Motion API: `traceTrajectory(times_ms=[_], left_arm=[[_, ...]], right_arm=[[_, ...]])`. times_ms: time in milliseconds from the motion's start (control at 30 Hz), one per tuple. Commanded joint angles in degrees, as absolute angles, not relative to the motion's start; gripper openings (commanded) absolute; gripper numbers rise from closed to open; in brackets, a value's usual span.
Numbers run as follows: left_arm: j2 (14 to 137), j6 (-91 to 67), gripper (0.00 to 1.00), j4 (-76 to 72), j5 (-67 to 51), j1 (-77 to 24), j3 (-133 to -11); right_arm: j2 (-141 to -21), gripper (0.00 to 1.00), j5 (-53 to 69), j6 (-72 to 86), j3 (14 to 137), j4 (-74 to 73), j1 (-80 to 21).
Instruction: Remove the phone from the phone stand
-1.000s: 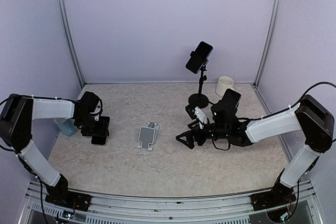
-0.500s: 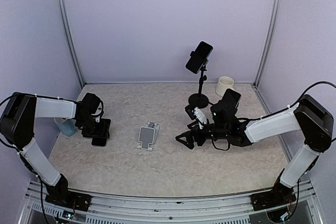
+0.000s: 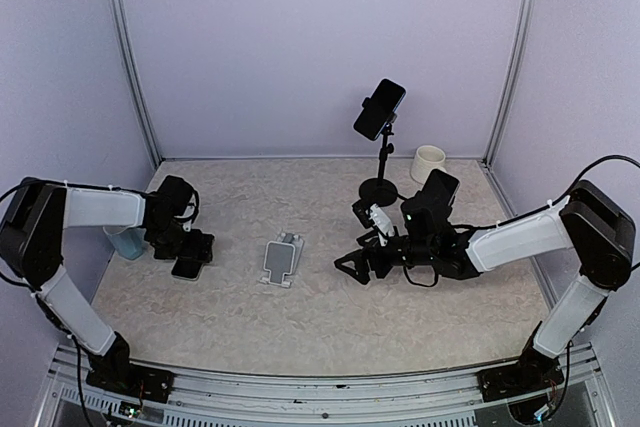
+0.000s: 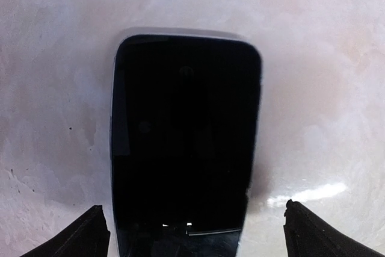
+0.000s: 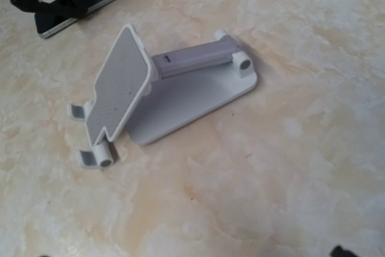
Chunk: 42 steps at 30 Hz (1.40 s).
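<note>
Next, my left gripper rises, shifts to the right in the top view and lowers to close on the stand's tilted plate (image 3: 278, 260), since the phone already lies clear.
The black phone (image 3: 186, 268) lies flat, screen up, on the table at the left. In the left wrist view the phone (image 4: 186, 142) fills the middle. My left gripper (image 3: 192, 251) is open just above it, and its fingertips (image 4: 90, 233) stand on either side of the phone's near end without gripping it. The white phone stand (image 3: 283, 259) sits empty in the middle of the table and also shows in the right wrist view (image 5: 162, 94). My right gripper (image 3: 352, 265) is open and empty, low over the table just right of the stand.
A second phone (image 3: 379, 109) is clamped on a black tripod mount (image 3: 378, 190) at the back. A white cup (image 3: 428, 163) stands at the back right. A pale blue object (image 3: 125, 241) sits behind my left arm. Walls enclose the table.
My left gripper has shifted slightly right and turned a little over the phone, which stays flat on the table. The right arm and the stand have not moved.
</note>
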<state>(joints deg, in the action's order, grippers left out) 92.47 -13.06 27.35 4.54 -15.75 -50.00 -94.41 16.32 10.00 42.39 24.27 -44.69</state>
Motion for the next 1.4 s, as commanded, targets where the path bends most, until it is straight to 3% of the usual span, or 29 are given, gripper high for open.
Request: traceTrajectory(times_ms=[0, 267, 533, 1000, 1367], left_arm=[[85.56, -14.68, 0.99, 25.23, 7.71, -21.14, -51.38], [77.98, -20.79, 0.99, 20.57, 10.10, -32.31, -53.11], [78.06, -28.19, 0.99, 16.35, 14.41, -42.25, -52.89], [92.29, -35.00, 0.99, 13.64, 19.45, -51.94, -57.06], [100.30, -35.60, 0.99, 15.11, 21.14, -52.47, -60.89]], right_arm=[[-93.22, 1.00, 16.79, 9.78, 43.59, 24.57, -44.28], [-91.89, 1.00, 16.88, 10.26, 43.56, 24.23, -44.27], [-89.03, 1.00, 15.85, 11.06, 42.35, 23.64, -44.29], [-86.50, 1.00, 14.88, 12.14, 39.96, 24.06, -44.29], [-85.86, 1.00, 14.62, 12.30, 39.10, 24.26, -44.28]])
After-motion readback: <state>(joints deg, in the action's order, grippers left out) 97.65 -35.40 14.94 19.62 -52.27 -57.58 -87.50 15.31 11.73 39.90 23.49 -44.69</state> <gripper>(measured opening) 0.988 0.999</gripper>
